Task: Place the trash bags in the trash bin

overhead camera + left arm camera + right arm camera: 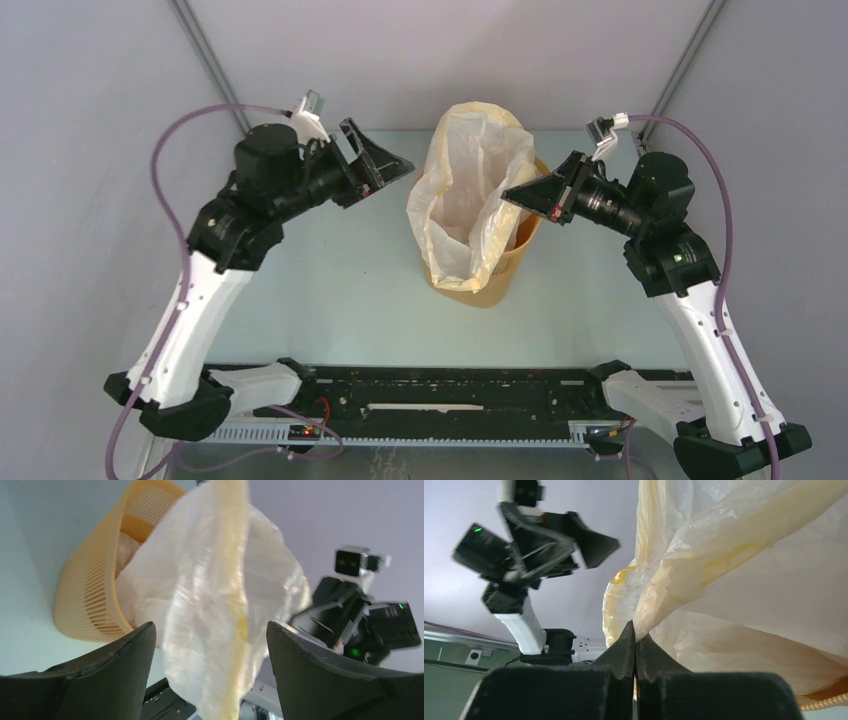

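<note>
My left gripper moves to the right in the top view onto the bag's facing edge next, since my right gripper holds only the bag's opposite edge.
The orange-tan mesh trash bin (495, 285) stands at the table's middle, also in the left wrist view (95, 600). A translucent white-yellow trash bag (470, 190) sits in it, its mouth standing high above the rim. It also shows in the left wrist view (215, 605) and the right wrist view (734, 580). My right gripper (512, 196) is shut on the bag's right edge, which enters between the closed fingers in the right wrist view (636, 630). My left gripper (400, 165) is open and empty, just left of the bag, apart from it.
Grey walls enclose the table on three sides. A black rail (450, 390) with cables runs along the near edge between the arm bases.
</note>
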Motion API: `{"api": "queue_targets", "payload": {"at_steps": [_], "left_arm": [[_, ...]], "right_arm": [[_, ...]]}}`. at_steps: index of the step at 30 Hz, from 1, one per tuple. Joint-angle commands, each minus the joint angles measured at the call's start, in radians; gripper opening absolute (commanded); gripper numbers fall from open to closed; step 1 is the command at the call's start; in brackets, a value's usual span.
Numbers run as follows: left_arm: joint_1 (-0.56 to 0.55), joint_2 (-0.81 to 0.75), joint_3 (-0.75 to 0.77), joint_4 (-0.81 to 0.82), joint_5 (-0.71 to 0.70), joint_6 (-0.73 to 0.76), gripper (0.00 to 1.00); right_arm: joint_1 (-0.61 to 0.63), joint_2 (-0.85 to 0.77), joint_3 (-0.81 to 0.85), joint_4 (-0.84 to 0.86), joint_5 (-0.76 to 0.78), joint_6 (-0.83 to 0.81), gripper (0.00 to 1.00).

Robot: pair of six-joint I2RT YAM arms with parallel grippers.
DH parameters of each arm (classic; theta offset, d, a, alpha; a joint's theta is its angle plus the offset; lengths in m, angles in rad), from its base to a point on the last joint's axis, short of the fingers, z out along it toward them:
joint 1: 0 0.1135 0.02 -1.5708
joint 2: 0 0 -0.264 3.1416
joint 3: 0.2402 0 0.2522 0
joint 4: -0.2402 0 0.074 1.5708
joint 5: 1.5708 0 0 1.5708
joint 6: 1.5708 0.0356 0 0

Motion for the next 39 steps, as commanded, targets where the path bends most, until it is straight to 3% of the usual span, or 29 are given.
{"api": "queue_targets", "payload": {"at_steps": [1,8,14,16,20,22,28,30,35,39], "left_arm": [[-0.129,0.043,0.257,-0.315,-0.205,0.185,0.86],[-0.356,0.24,0.566,-0.562,-0.452,0.276,0.84],[-0.397,0.341,0.668,-0.636,-0.479,0.307,0.7],[-0.398,0.373,0.706,-0.65,-0.48,0.317,0.61],[-0.397,0.401,0.76,-0.683,-0.528,0.306,0.28],[-0.39,0.365,0.717,-0.644,-0.531,0.3,0.2],[-0.288,0.173,0.357,-0.287,-0.27,0.197,0.05],[-0.242,0.116,0.253,-0.165,-0.21,0.148,0.0],[-0.213,0.066,0.155,-0.069,-0.157,0.102,0.0],[-0.201,0.033,0.088,-0.001,-0.14,0.069,0.0]], "right_arm": [[0.005,-0.005,0.018,-0.016,-0.016,-0.021,0.0],[-0.004,-0.014,0.019,-0.021,-0.016,-0.018,0.0],[-0.012,-0.017,0.019,-0.021,-0.026,-0.017,0.0],[-0.012,-0.02,0.018,-0.029,-0.023,-0.021,0.0],[-0.016,-0.031,0.018,-0.077,-0.007,-0.046,0.01],[-0.016,-0.038,0.019,-0.119,-0.003,-0.073,0.09],[0.075,-0.034,0.018,-0.225,-0.018,-0.185,0.53],[0.128,-0.039,0.017,-0.247,0.026,-0.211,0.62],[0.175,-0.02,0.001,-0.201,0.069,-0.191,0.63],[0.17,-0.005,0.0,-0.164,0.037,-0.143,0.47]]}}
